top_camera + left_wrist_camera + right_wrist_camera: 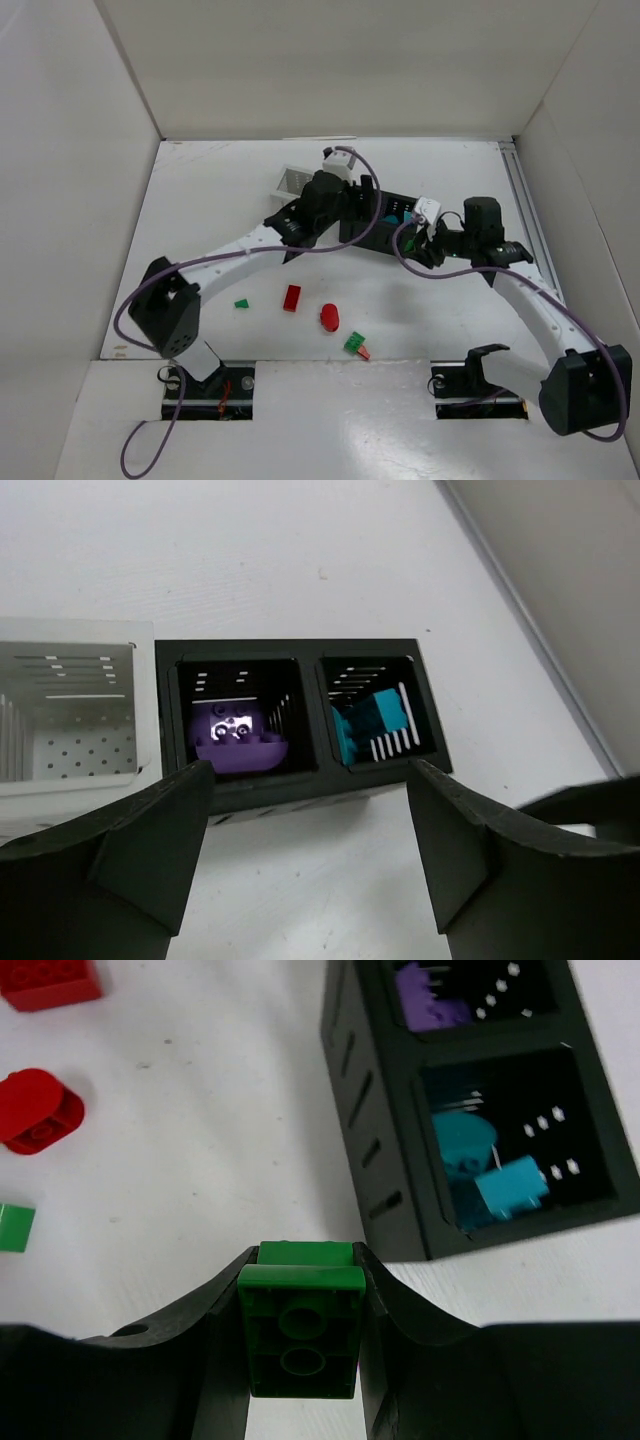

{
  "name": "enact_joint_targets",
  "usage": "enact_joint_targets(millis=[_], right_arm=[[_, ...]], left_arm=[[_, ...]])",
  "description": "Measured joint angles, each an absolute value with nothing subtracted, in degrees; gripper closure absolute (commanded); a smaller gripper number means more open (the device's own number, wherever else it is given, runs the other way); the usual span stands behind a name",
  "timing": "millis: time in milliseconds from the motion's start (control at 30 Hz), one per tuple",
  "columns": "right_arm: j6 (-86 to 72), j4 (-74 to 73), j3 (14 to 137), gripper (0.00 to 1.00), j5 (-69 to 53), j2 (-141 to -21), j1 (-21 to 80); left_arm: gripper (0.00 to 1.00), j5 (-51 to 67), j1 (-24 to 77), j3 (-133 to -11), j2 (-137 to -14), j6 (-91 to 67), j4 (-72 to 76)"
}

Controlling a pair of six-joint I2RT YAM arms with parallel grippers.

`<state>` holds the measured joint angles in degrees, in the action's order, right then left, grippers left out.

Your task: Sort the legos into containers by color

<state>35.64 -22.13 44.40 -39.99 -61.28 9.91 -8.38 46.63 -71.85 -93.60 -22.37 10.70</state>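
Note:
I will lower my right gripper toward the left in the top view and release the green brick [300, 1330], since bare tabletop lies below it on that side.
The containers stand in a row: two white cups [70, 710] and two black cups [308, 650]. A purple lego [240, 750] lies in the left black cup and teal legos [365, 725] in the right one. My left gripper [308, 780] is open and holds nothing, just short of the black cups. My right gripper [303, 1260] is shut on a green brick [300, 1330] beside the right black cup [520, 1140]. In the top view both grippers, left [352, 215] and right [412, 240], meet at the containers [295, 180].
Loose legos lie on the table nearer the arm bases: a red brick [291, 298], a red oval [329, 317], a small green piece [241, 303], and a green piece [354, 343] next to a small red one [364, 352]. White walls enclose the table.

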Motion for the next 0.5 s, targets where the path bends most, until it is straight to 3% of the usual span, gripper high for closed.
enact_joint_targets(millis=[167, 500], right_arm=[[37.39, -20.95, 44.47, 0.74, -39.46, -67.59, 17.39], [32.75, -18.81, 46.35, 0.74, -18.79, -80.44, 37.23]], left_arm=[[0.22, -5.48, 46.63, -61.32, -78.78, -21.69, 12.08], [0.22, -5.78, 46.63, -42.52, -60.95, -28.47, 9.28]])
